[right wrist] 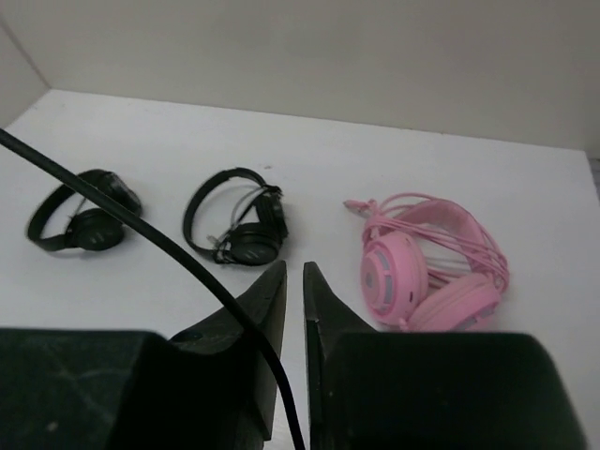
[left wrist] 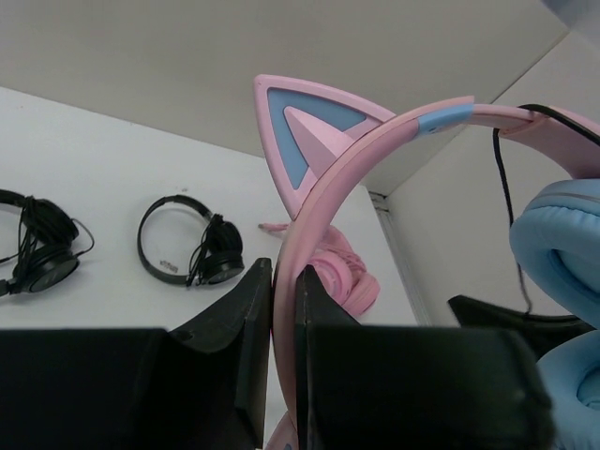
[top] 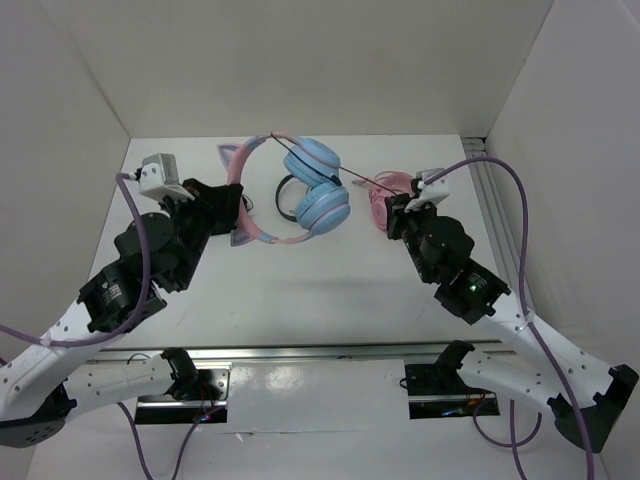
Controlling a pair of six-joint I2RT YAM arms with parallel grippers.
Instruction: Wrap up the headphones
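The cable already runs between the fingers of the robot's right gripper, so that gripper will go down toward the table by the all-pink headphones, away from the blue cups, and close next.
The headphones [top: 322,205], with light blue ear cups and a pink cat-ear headband, hang raised above the table. My left gripper [top: 232,207] is shut on the headband. In the left wrist view the headband [left wrist: 347,178] runs up from between my left gripper's fingers [left wrist: 284,281], with a blue cup [left wrist: 562,244] at the right. The thin black cable [top: 365,180] runs taut from the cups to my right gripper [top: 393,207]. In the right wrist view the cable [right wrist: 141,230] crosses the left finger and drops into the narrow slit of my right gripper [right wrist: 293,281], whose jaws are almost closed.
All-pink headphones [right wrist: 422,262] lie on the table just beyond my right gripper. Two small black headphones [right wrist: 239,230] [right wrist: 80,220] lie further left; one shows behind the blue cups [top: 288,200]. White walls enclose the table on the left, back and right.
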